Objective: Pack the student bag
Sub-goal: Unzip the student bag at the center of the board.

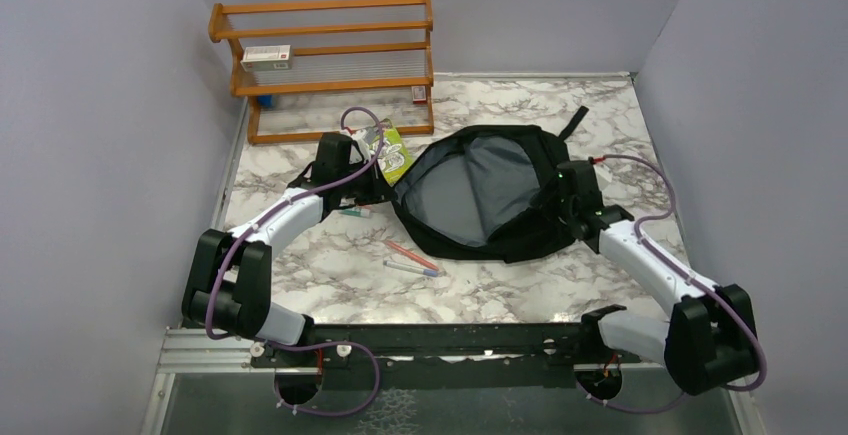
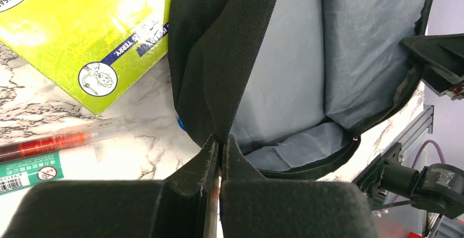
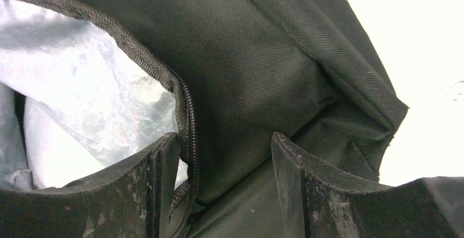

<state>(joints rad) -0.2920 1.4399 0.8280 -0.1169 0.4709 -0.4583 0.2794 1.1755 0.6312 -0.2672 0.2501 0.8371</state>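
My right gripper should next move off the bag's rim, to the left in the top view. Then it will go down onto the lining's fold that stands out between grey panels.
The student bag lies open at the middle of the table, its grey lining facing up. My left gripper is at the bag's left rim. In the left wrist view the left gripper is shut on a fold of the bag's black edge. My right gripper is at the right rim. Seen from the right wrist, the right gripper stands open, straddling the bag's black fabric, with the zipper beside its left finger. It grips nothing.
A green book lies just left of the bag, also seen as the green book. A pen lies by the left arm, and two pens lie in front of the bag. A wooden shelf stands at the back left.
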